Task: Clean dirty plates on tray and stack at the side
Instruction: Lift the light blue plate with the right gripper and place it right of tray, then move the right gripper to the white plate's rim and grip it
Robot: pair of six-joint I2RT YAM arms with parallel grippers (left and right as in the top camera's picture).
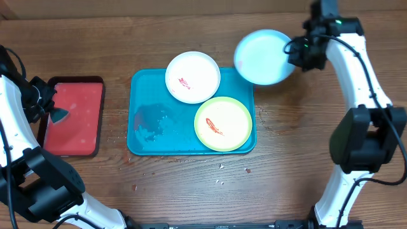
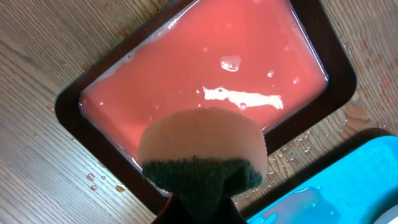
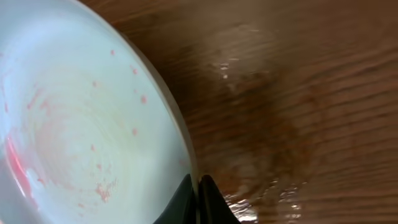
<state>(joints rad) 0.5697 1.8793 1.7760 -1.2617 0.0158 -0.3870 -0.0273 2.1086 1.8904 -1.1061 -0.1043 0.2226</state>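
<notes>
The right gripper lowers the light blue plate flat onto empty wood (image 1: pixel 297 94) (image 3: pixel 273 124) away from the tray next, since the plate overhangs the teal tray's corner.
The teal tray (image 1: pixel 149 137) lies mid-table. On it sit the white plate (image 1: pixel 193 77) and the yellow-green plate (image 1: pixel 222 123), each with a red smear. My right gripper (image 1: pixel 294 51) is shut on the rim of the light blue plate (image 1: pixel 262 57) and holds it tilted above the table, right of the tray; faint red specks show on the plate in the right wrist view (image 3: pixel 81 143). My left gripper (image 1: pixel 54 107) is shut on a sponge (image 2: pixel 202 152), tan with a dark green pad, over the red tray (image 1: pixel 75 117).
The red tray with dark rim (image 2: pixel 211 62) holds pinkish liquid. Water wets the teal tray's left part (image 1: pixel 149 121) and its corner in the left wrist view (image 2: pixel 348 180). Droplets and crumbs lie on the wood in front of the tray (image 1: pixel 221 166).
</notes>
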